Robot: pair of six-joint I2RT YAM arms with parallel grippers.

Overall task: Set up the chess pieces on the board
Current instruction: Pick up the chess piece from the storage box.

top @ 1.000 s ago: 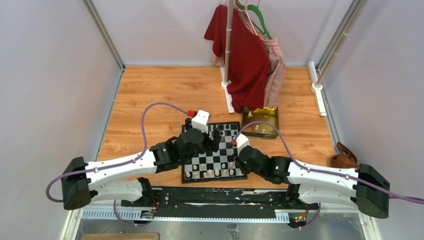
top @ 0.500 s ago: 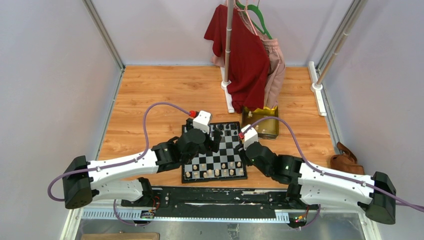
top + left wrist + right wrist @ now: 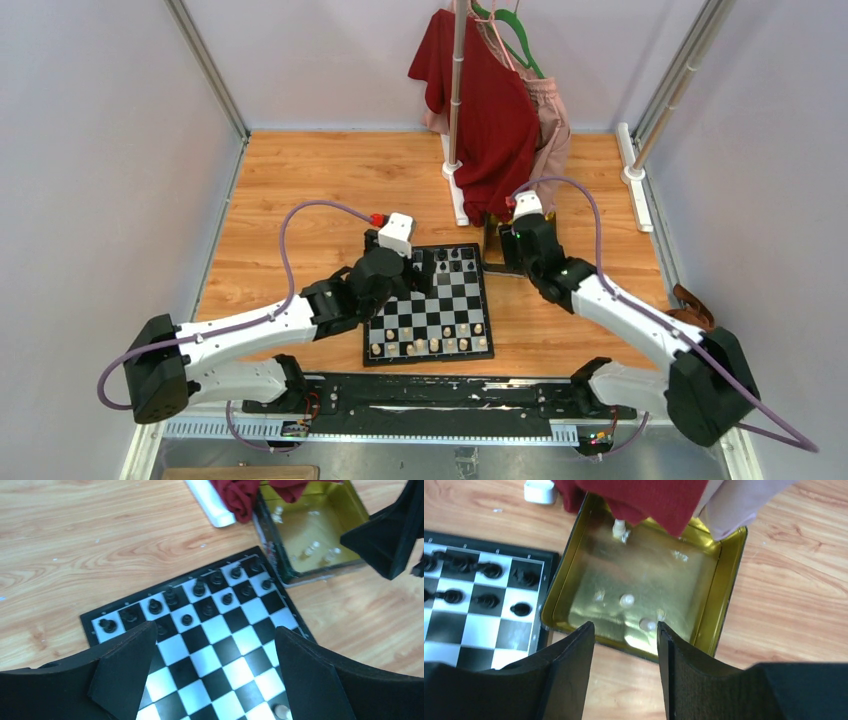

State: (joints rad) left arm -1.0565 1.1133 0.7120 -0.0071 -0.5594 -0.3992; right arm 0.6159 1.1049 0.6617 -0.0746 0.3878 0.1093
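My right gripper tilts and lowers its fingers outward next, in under the overhanging red garment. The far cream piece lies outward of and below the gripper.
The checkered board (image 3: 440, 300) lies in front of the arms. Black chessmen (image 3: 452, 262) fill its far rows and cream chessmen (image 3: 430, 346) stand along its near row. My left gripper (image 3: 424, 272) hovers over the board's far left part; in the left wrist view it (image 3: 212, 652) is open and empty above bare squares, with black chessmen (image 3: 200, 587) beyond. My right gripper (image 3: 512, 250) is off the board, over the near edge of the gold tin (image 3: 711, 605). It (image 3: 625, 630) is open and empty. Three cream pieces (image 3: 627, 600) lie in the tin.
A clothes rack with a red garment (image 3: 490, 110) and a pink one hangs over the tin's far side. Its white base (image 3: 455, 190) lies behind the board. A brown object (image 3: 688, 312) sits at the right wall. The tin also shows in the left wrist view (image 3: 272, 555).
My right gripper has swung from the board's right edge back and right to the gold tin. My left gripper has barely moved.
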